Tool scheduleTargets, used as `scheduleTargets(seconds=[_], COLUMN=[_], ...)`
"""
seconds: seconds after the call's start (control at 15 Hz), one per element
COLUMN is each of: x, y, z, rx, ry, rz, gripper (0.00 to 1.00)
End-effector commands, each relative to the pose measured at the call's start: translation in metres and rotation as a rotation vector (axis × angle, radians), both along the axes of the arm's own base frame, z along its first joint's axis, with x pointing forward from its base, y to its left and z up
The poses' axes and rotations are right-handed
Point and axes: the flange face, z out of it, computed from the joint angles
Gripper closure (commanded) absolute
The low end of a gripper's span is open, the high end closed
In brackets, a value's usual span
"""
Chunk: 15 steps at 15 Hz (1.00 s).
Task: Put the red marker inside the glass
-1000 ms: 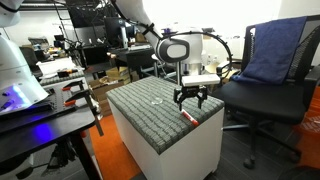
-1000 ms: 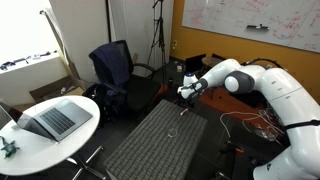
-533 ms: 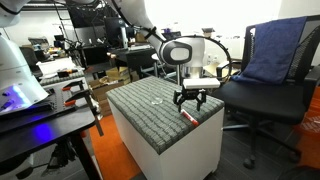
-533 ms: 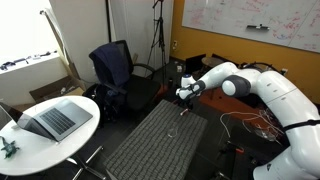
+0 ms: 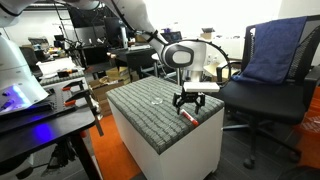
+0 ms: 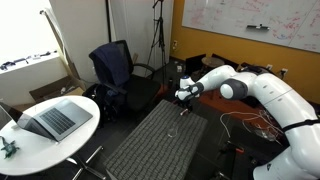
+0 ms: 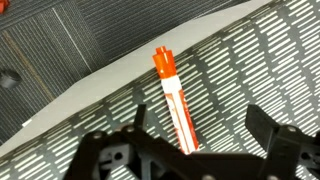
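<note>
My gripper moves down a little onto the red marker's body next and closes its fingers across it, since they already stand open on either side.
The red marker [image 7: 175, 100] lies flat on the grey patterned box top, near its edge; it also shows in an exterior view [image 5: 186, 118] close to the box's corner. My gripper [image 7: 195, 125] hovers right above it, open and empty, with a finger on each side of the marker. In both exterior views the gripper [image 5: 189, 101] [image 6: 183, 97] hangs just over the box top. The glass shows only as a faint round rim [image 5: 155, 100] further back on the box top, in both exterior views [image 6: 171, 131].
The grey box [image 5: 150, 112] has drop-offs close to the marker. A black office chair with blue cloth [image 5: 270, 60] stands beside it. A table with a laptop [image 6: 50, 118] and another chair [image 6: 112, 66] stand further away. Dark carpet floor [image 7: 60, 50] lies below the edge.
The gripper has sunk slightly toward the marker and shifted a little; the marker has not moved.
</note>
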Motion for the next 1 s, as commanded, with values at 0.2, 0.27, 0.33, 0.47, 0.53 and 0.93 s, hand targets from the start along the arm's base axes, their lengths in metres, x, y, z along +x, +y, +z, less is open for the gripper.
scheduleTargets(seconds=[0.2, 0.27, 0.33, 0.47, 0.53, 0.93], x=[0.011, 0.012, 0.013, 0.014, 0.015, 0.019], y=[-0.004, -0.004, -0.004, -0.005, -0.006, -0.008], z=[-0.01, -0.011, -0.012, -0.013, -0.014, -0.015], rx=[0.012, 0.013, 0.013, 0.014, 0.015, 0.017], ry=[0.011, 0.012, 0.013, 0.017, 0.017, 0.025], rz=[0.009, 0.009, 0.009, 0.008, 0.007, 0.006], gripper=[0.0, 0.0, 0.0, 0.01, 0.05, 0.62])
